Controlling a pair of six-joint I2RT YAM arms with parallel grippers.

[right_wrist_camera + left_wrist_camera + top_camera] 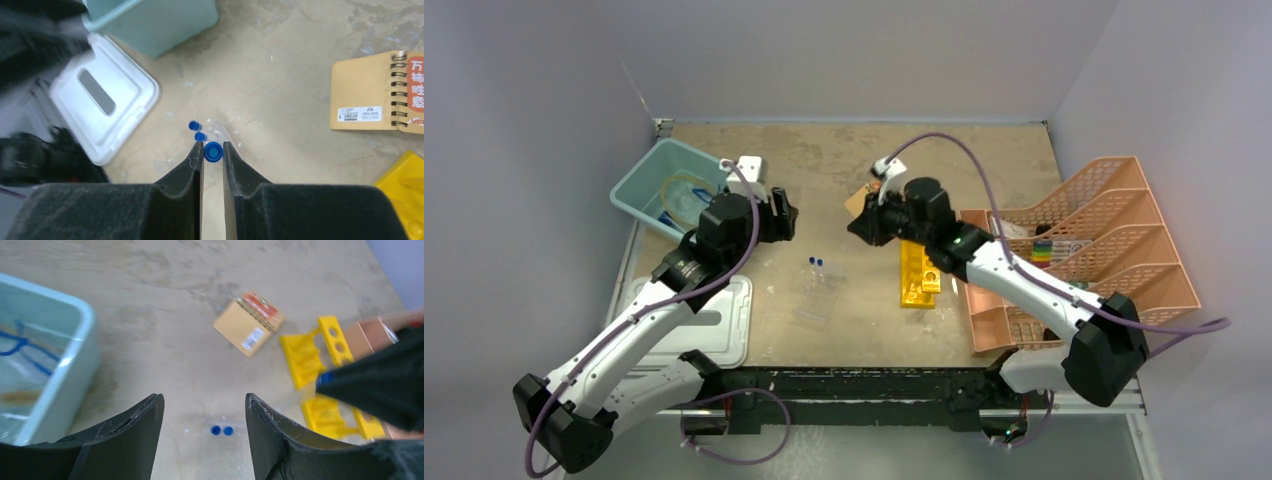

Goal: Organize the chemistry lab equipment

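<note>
I will next move my right gripper down, back and left in the top view, to the rack's far end [829, 267] beside the standing tubes, because there is open room there.
My right gripper [213, 148] is shut on a small clear blue-capped tube [213, 152] and holds it above the table, just right of the clear tube rack [816, 292]. Two more blue-capped tubes [815, 264] stand in that rack, and their caps show in the right wrist view [197, 130] and the left wrist view [221, 430]. My left gripper [204, 400] is open and empty, above and left of the rack [780, 216]. One yellow rack [919, 275] lies under my right arm. A clear bag with blue lines [681, 192] lies in the teal bin [639, 178].
A white lid [724, 322] lies at the front left. A brown spiral notebook [249, 323] lies behind the yellow rack. The salmon-pink mesh organiser [1114, 235] fills the right side of the table.
</note>
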